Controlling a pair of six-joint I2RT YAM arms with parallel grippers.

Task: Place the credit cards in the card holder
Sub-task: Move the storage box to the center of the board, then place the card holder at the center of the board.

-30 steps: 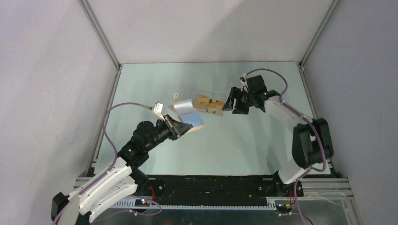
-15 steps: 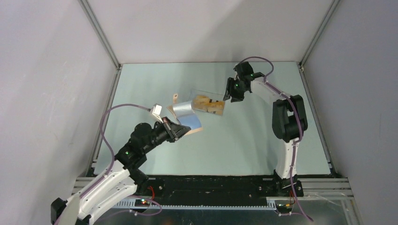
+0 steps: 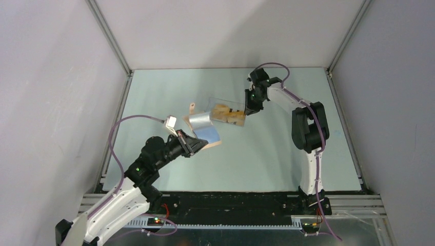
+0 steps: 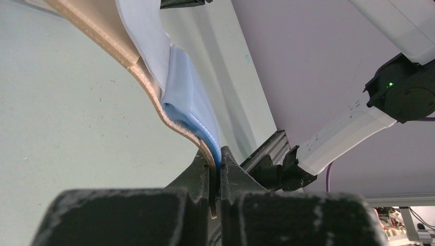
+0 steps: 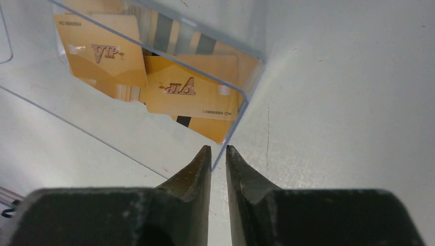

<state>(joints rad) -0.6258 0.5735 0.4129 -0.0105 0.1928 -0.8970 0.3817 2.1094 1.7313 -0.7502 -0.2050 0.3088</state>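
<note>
The left gripper will carry the holder [image 3: 205, 128] to its right in the top view, turning it on the way, then lower it and let go, since the near tabletop below is bare there.
The card holder [image 3: 205, 128], a tan wallet with light blue inner panels [image 4: 184, 102], hangs open and curved above the table. My left gripper [image 3: 197, 145] [image 4: 216, 163] is shut on its near edge. Several orange-yellow credit cards [image 3: 228, 115] [image 5: 190, 95] lie in a clear plastic tray [image 3: 221, 101] [image 5: 102, 133] just behind the holder. My right gripper [image 3: 250, 108] [image 5: 218, 149] is at the tray's right corner. Its jaws stand a narrow gap apart, with the tray's thin wall between the tips and light showing on either side.
Grey enclosure walls and aluminium frame posts [image 3: 110, 36] bound the pale green table [image 3: 267, 154] at the back and sides. The right arm [image 3: 308, 128] stretches up the right half of the table; it also shows in the left wrist view as a white link [image 4: 349, 133].
The right arm swung back and left, bringing its gripper onto the tray's right corner while its jaws narrowed from wide to nearly shut. The left gripper drew the card holder slightly nearer.
</note>
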